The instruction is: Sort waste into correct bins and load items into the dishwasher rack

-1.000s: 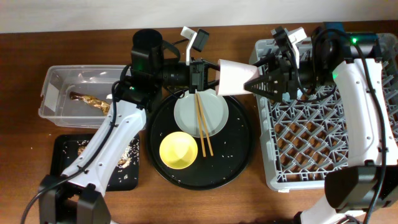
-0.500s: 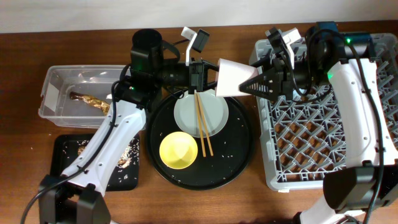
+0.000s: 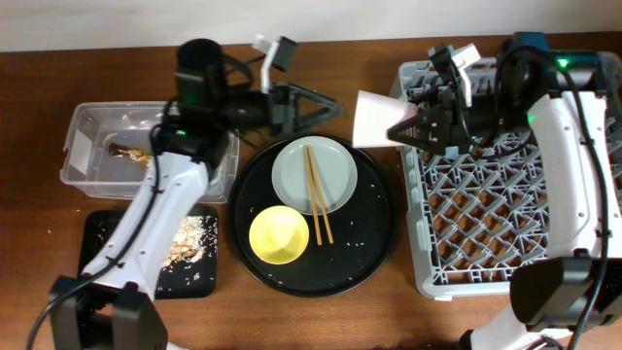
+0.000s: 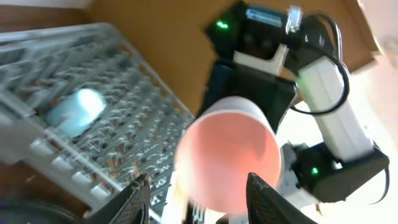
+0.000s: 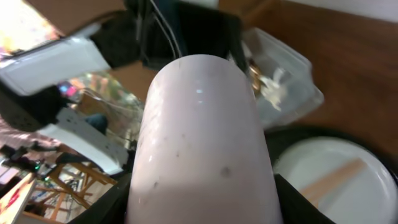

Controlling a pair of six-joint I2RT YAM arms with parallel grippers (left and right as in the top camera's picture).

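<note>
Rack wires beside the light-blue cup stand empty. My right gripper swings over the rack next, tilts down, lowers the pink cup onto them, then releases it.
My right gripper is shut on the pink cup and holds it on its side above the left edge of the grey dishwasher rack. The cup fills the right wrist view. My left gripper is open and empty, a little left of the cup; its view faces the cup's mouth. A light-blue cup lies in the rack. The plate with chopsticks and the yellow bowl sit on the round black tray.
The clear tub at the left holds the brown-gold wrapper. The shallow black tray in front of it holds food scraps and rice. Rice grains lie scattered on the round tray.
My left gripper has let go of the pink cup, opened and drawn back to the left. The right gripper now holds the cup alone and has moved slightly right.
</note>
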